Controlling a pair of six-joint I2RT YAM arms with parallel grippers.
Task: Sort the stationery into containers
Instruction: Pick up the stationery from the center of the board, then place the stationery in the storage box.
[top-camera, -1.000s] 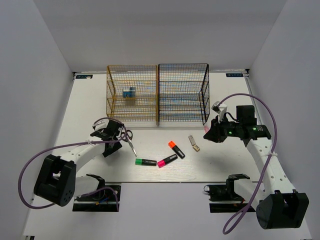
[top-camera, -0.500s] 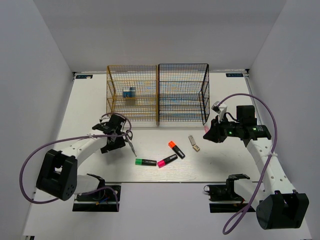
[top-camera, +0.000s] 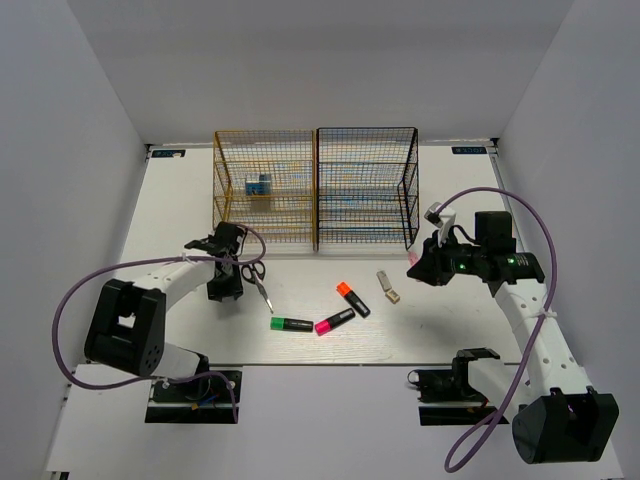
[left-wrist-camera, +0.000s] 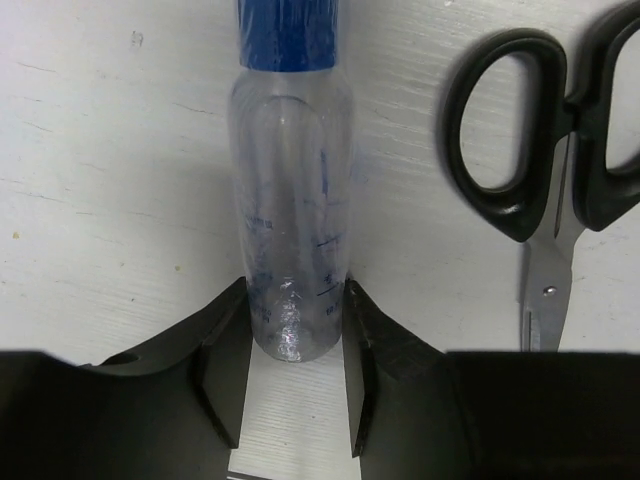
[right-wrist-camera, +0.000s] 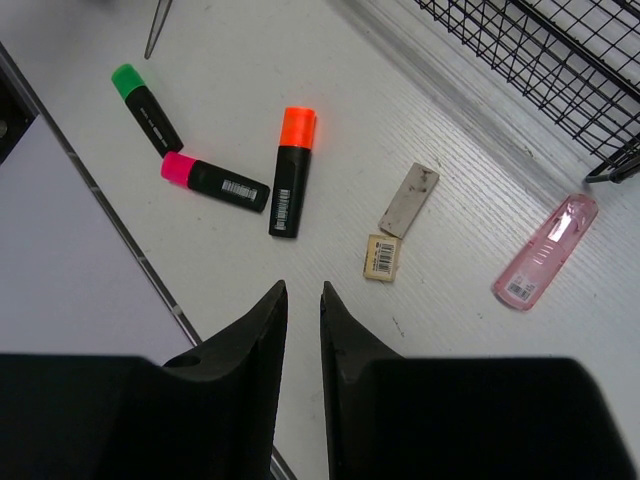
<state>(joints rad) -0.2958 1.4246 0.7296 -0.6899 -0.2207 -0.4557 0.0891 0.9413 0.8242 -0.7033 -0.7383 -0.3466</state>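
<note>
The tube in my left gripper should next go up and outward, and I should let go of it beside the blue box. The shelf of the yellow rack above has open space there.
A clear tube with a blue cap (left-wrist-camera: 292, 200) lies on the table, and my left gripper (left-wrist-camera: 295, 290) is shut on its lower end; this gripper (top-camera: 229, 262) sits low in front of the golden-yellow rack (top-camera: 265, 195). The black-handled scissors (left-wrist-camera: 550, 150) lie just right of it (top-camera: 259, 281). The green (right-wrist-camera: 148, 105), pink (right-wrist-camera: 213, 180) and orange (right-wrist-camera: 291, 170) highlighters lie mid-table. A grey piece (right-wrist-camera: 408, 200), a beige piece (right-wrist-camera: 381, 257) and a pink case (right-wrist-camera: 545, 250) lie near the black rack (top-camera: 367, 188). My right gripper (right-wrist-camera: 303, 290) hovers above them, shut and empty.
A small blue box (top-camera: 259, 184) sits on a tier of the yellow rack. The two racks stand side by side at the back centre. The table's near edge (right-wrist-camera: 120, 235) runs just beyond the highlighters. White walls enclose the table on three sides.
My left gripper has turned almost in place, beside the scissors' handles. The right arm has hardly moved.
</note>
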